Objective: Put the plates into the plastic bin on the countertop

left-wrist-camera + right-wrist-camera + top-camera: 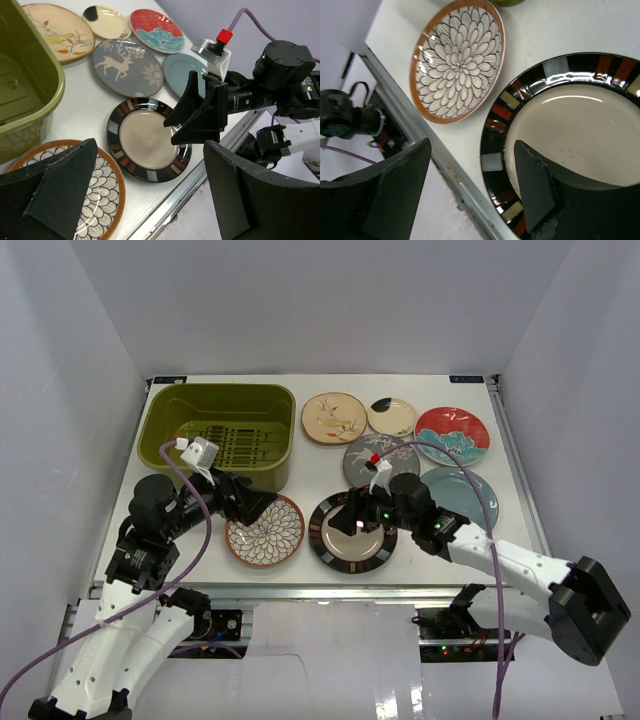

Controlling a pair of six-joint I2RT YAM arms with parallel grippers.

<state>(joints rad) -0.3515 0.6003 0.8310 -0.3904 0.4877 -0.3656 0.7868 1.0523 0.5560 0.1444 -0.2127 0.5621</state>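
Note:
The countertop is bare at the floral plate's rim facing the dark-rimmed plate (301,519) (495,81), so there is room there. I need to move my right gripper left in the top view next and down onto that rim.
The olive-green plastic bin (220,430) stands empty at the back left of the white countertop (320,385). Seven plates lie flat on the countertop: white-brown floral (264,530), dark-rimmed (352,530), grey deer (381,457), cream bird (333,417), small cream (391,416), red-teal (452,434), pale blue (460,495). My left gripper (256,505) is open and empty over the floral plate (105,200). My right gripper (352,515) is open and raised above the left side of the dark-rimmed plate (570,130).
The table's metal front edge (445,170) runs right beside both front plates. White walls close in the back and sides. The bin's near wall (30,95) stands just behind the floral plate. The two grippers are close together, the right gripper (195,112) showing in the left wrist view.

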